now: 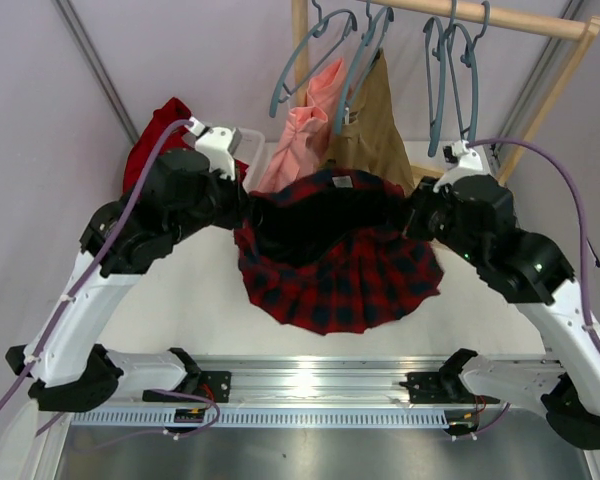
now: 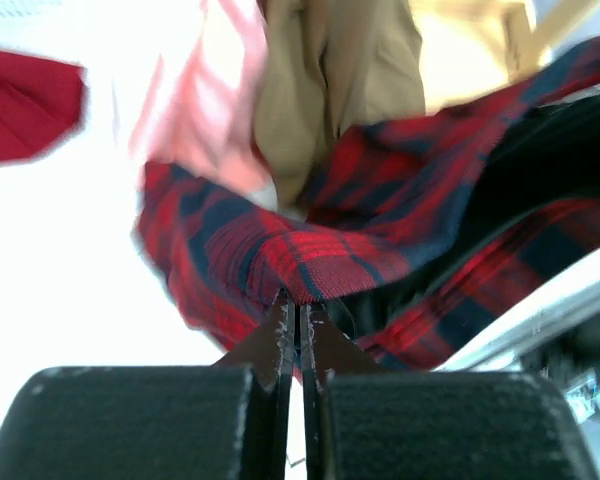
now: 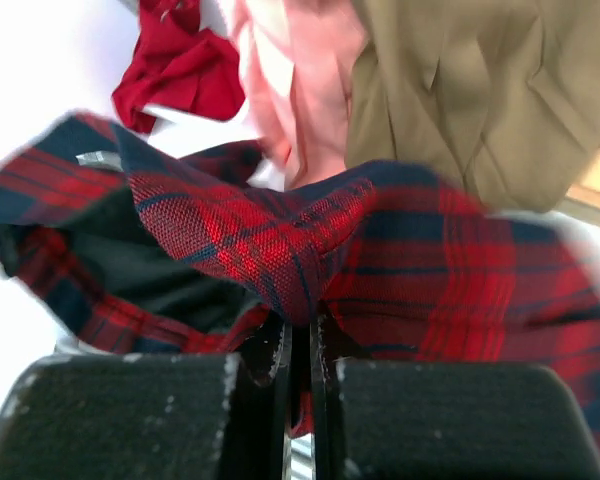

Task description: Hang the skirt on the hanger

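The right gripper brings the waistband edge down onto the white tabletop next and releases, since the tabletop lies below the gripper while the skirt (image 1: 340,270) hangs in the air.
The red-and-black tartan skirt (image 1: 340,270) hangs in the air between my two arms, its waist stretched open and its dark lining showing. My left gripper (image 1: 242,205) is shut on the left edge of the waistband; in the left wrist view the skirt (image 2: 310,250) bunches right at my left gripper (image 2: 298,305). My right gripper (image 1: 412,215) is shut on the right edge; in the right wrist view the skirt (image 3: 260,235) folds into my right gripper (image 3: 300,325). Several blue-grey hangers (image 1: 458,70) hang from the wooden rail (image 1: 500,15) behind; which one is the task's hanger I cannot tell.
A pink garment (image 1: 300,135) and a tan garment (image 1: 375,125) hang on the rail just behind the skirt. A plain red cloth (image 1: 155,135) lies at the back left. The rail's wooden post (image 1: 550,100) slopes down at the right. The metal base rail (image 1: 310,385) runs along the near edge.
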